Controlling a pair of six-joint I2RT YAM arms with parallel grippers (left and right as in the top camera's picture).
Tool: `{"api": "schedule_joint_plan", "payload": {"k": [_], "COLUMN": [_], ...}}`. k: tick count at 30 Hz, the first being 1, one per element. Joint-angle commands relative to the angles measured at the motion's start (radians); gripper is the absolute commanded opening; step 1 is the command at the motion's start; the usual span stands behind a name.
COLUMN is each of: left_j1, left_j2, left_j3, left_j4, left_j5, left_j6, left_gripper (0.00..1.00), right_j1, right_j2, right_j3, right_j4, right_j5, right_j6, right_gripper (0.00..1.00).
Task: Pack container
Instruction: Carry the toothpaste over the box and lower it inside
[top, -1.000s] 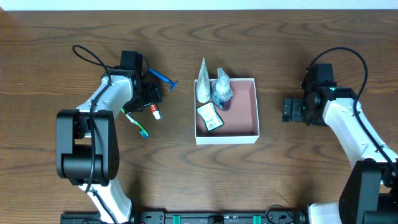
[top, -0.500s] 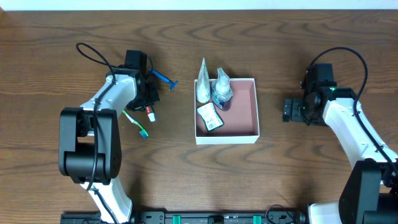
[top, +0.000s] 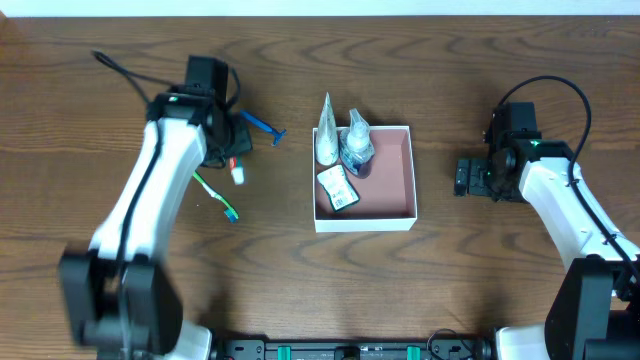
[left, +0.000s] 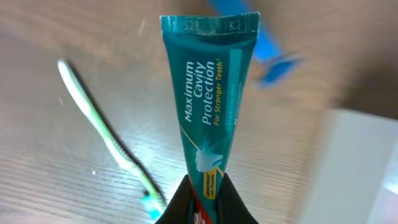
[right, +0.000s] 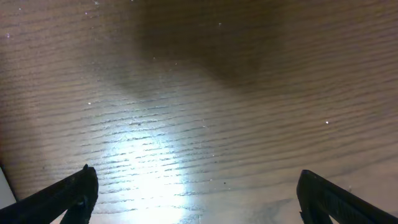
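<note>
The container's side past the green packet (top: 337, 187) is empty. Next, my left gripper crosses past the packet to the container's bare bottom and lowers to release the tube.
The container (top: 392, 180), a shallow white box with a reddish-brown inside, sits mid-table and holds a white tube, a clear bottle (top: 342, 143) and a green packet (top: 337, 187). My left gripper (top: 230, 155) is left of it, shut on a teal toothpaste tube (left: 208, 93) near its cap end. In the overhead view only the tube's white and red cap end (top: 237, 173) shows below the gripper. In the left wrist view the tube stands up from my black fingers (left: 180, 208), above the wood. My right gripper (top: 462, 178) stands open to the container's right, with only bare table between its fingertips (right: 78, 190).
A green toothbrush (top: 216, 196) lies on the table below the left gripper, also the toothbrush (left: 106, 134) at the left of the wrist view. A blue razor (top: 262, 127) lies between the left gripper and the container. The container's white wall (left: 367, 168) shows at the right of the left wrist view.
My left gripper has closed on the toothpaste tube and shifted slightly up the table with it, the arm rising and swinging. The right arm has not moved.
</note>
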Motion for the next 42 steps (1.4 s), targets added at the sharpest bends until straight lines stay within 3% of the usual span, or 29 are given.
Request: {"api": "schedule_joint_plan", "payload": {"k": [1,5,8,12,17,28,42], "left_j1": [-0.087,-0.267,-0.441,-0.668,-0.842,-0.902,-0.89], "left_j2": [-0.154,-0.296,-0.344,-0.328,-0.222,0.067,0.269], "left_j3": [0.028,0.028,0.028,0.028,0.028,0.028,0.028], "left_j4": [-0.014,0.013,0.04,0.077,0.125,0.303,0.383], "left_j5": [-0.003,-0.033,-0.164,-0.387,-0.61,-0.639,-0.713], "left_j6": [0.035,0.031,-0.015,-0.11,-0.267,-0.473,-0.478], "left_gripper": [0.06,0.06,0.06,0.06,0.06,0.06,0.06], "right_j1": [0.004,0.004,0.004,0.004,0.004,0.004,0.004], "right_j2": [-0.008,-0.008,-0.008,-0.008,-0.008,-0.008,-0.008], "right_j3": [0.0,0.0,0.0,0.0,0.0,0.0,0.0], "right_j4": [-0.001,-0.001,-0.001,-0.001,-0.001,-0.001,-0.001], "right_j5": [0.013,0.013,0.013,0.013,0.013,0.013,0.013], "right_j6": [-0.01,-0.01,-0.01,-0.01,-0.01,-0.01,-0.01], "right_gripper": [0.99,0.99,0.99,0.99,0.99,0.99,0.99]}}
